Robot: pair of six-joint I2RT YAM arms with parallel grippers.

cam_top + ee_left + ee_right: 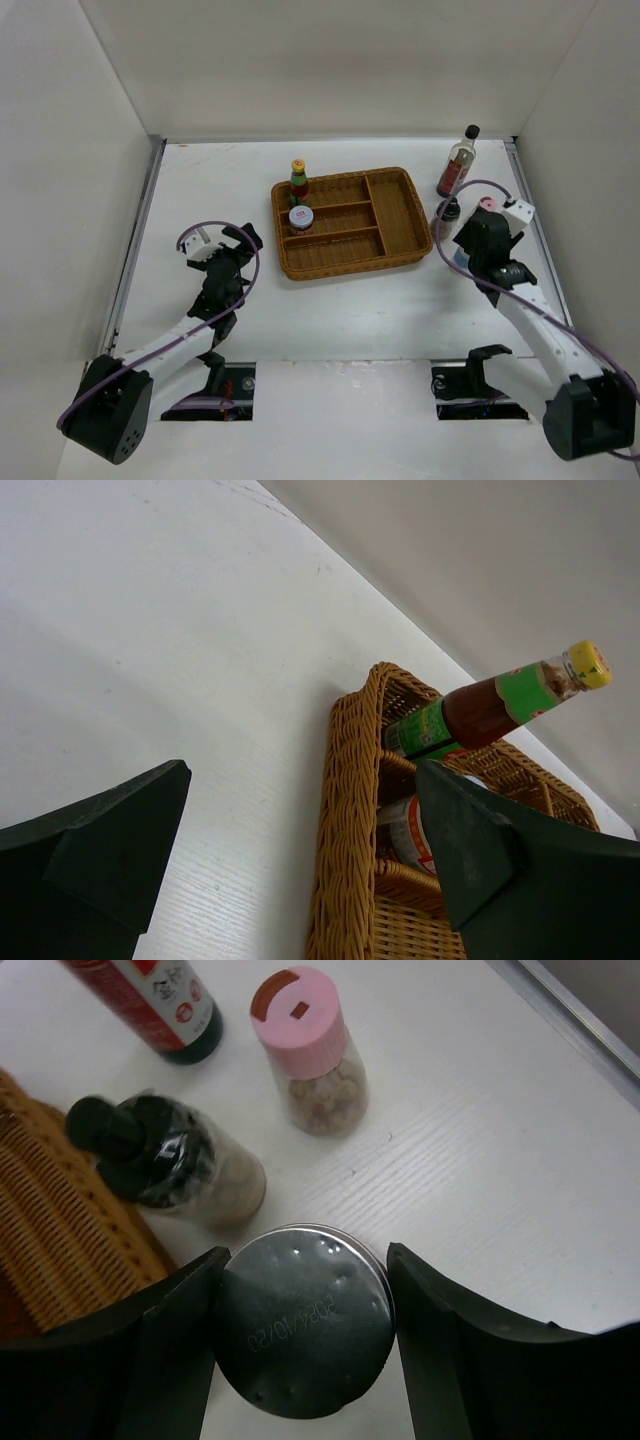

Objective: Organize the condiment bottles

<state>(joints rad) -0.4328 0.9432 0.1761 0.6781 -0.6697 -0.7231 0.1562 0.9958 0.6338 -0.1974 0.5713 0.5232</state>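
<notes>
Next, my right gripper brings the silver-lidded jar up, to the left in the top view, then down into the tray's near section (304, 258), which stands empty.
My right gripper (308, 1265) is shut on the silver-lidded jar (305, 1332), both fingers against its lid, right of the wicker tray (396, 258). Just beyond stand the dark black-capped shaker (170, 1165), the pink-capped jar (310, 1050) and the tall clear black-capped bottle (150, 1000); the tall bottle (458, 165) stands farthest back in the top view. The yellow-capped red-green sauce bottle (299, 178) and the white-lidded jar (301, 217) stand in the tray's left compartments. My left gripper (235, 240) is open and empty, left of the tray; the sauce bottle (490, 700) shows past its fingers.
The tray's wicker wall (345, 810) is close in front of my left gripper (300, 780). White walls enclose the table on three sides. A metal rail (580, 1010) runs along the right edge near the jars.
</notes>
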